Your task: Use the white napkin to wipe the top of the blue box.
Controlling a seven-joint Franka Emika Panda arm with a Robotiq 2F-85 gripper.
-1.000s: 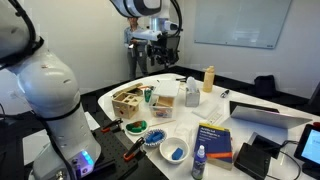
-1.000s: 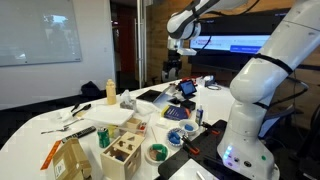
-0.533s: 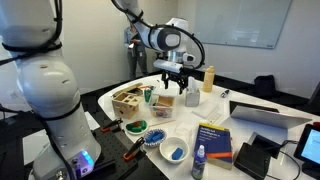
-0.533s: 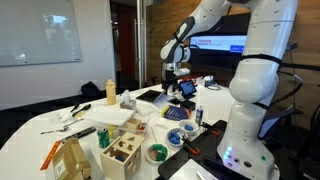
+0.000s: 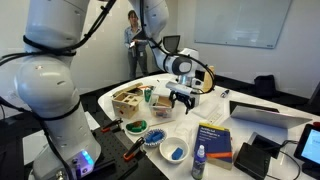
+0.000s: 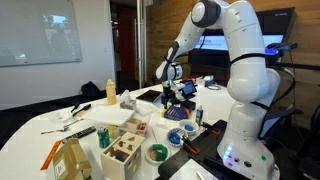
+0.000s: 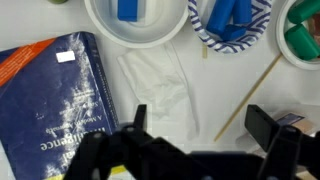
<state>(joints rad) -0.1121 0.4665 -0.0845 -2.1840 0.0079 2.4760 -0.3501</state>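
My gripper sinks down onto the middle of the white napkin next with its fingers open, since it hovers empty well above the table where the napkin lies.
The blue book [image 7: 60, 100] is flat and dark blue with white and yellow print; it lies at the left of the wrist view and at the table's front in an exterior view [image 5: 213, 140]. The crumpled white napkin [image 7: 155, 88] lies on the white table just right of the box. My gripper [image 7: 200, 130] is open and empty, hovering above the table with the napkin's near edge by one finger [image 7: 135, 125]. It shows in both exterior views [image 5: 180, 97] [image 6: 172, 95], well above the table.
A white bowl with blue contents [image 7: 135, 15], a patterned bowl of blue pieces [image 7: 232, 20] and a green-filled bowl [image 7: 305, 30] stand beyond the napkin. A thin wooden stick [image 7: 245, 95] lies right of it. A small blue bottle [image 5: 199, 163], wooden box [image 5: 127, 102] and laptop [image 5: 265, 115] stand around.
The arm has swung forward and down from high at the back of the table to low over the napkin area. The gripper stays open and empty.
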